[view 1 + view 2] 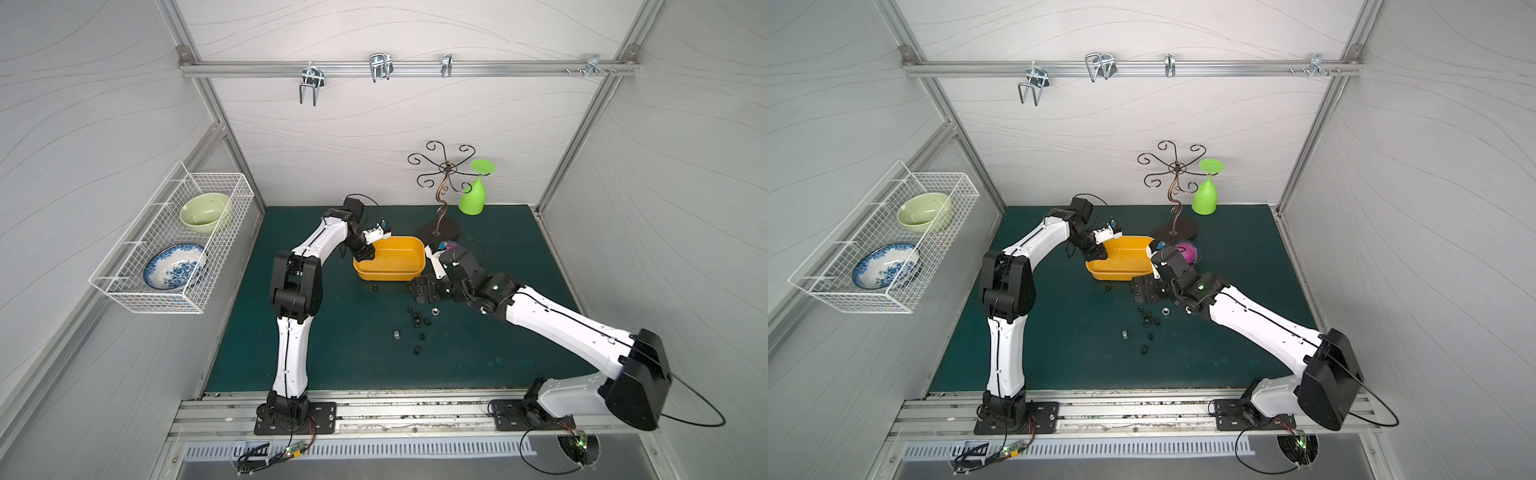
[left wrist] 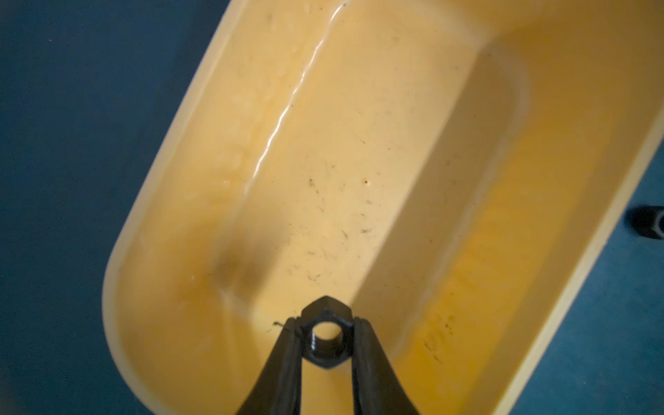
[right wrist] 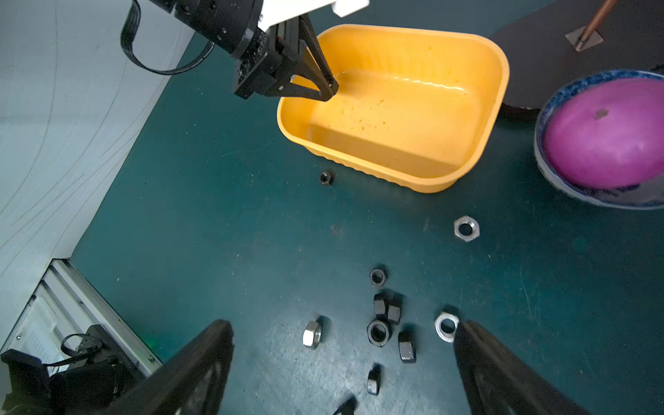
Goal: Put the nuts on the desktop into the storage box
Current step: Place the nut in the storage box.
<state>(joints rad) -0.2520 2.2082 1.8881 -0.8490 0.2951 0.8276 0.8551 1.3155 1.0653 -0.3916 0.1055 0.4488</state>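
I should lower the still-hanging black nut with my left gripper toward the storage box's middle and release it there, since the box's bare bottom lies below my gripper that way.
The yellow storage box [image 1: 395, 262] [image 1: 1121, 259] stands toward the back of the teal desktop [image 1: 332, 345]. My left gripper [image 2: 325, 323] [image 3: 330, 90] hangs over the box's left end, shut on a black nut [image 2: 325, 332] held above the box's floor [image 2: 359, 161]. Several nuts [image 1: 417, 322] [image 3: 381, 316], mostly black, lie loose in front of the box. One black nut [image 3: 327, 178] sits alone by the box's front wall, and a silver one [image 3: 466, 228] lies apart. My right gripper [image 3: 343, 328] [image 1: 424, 289] hovers open over the cluster with nothing between its fingers.
A blue bowl with a pink ball [image 3: 603, 143] sits right of the box. Behind it stands a bronze curled-wire stand [image 1: 442, 183] with an upturned green glass [image 1: 473, 195] hanging from it. A white wire basket [image 1: 174, 237] with two bowls hangs on the left wall. A grey rail [image 1: 374, 407] runs along the front.
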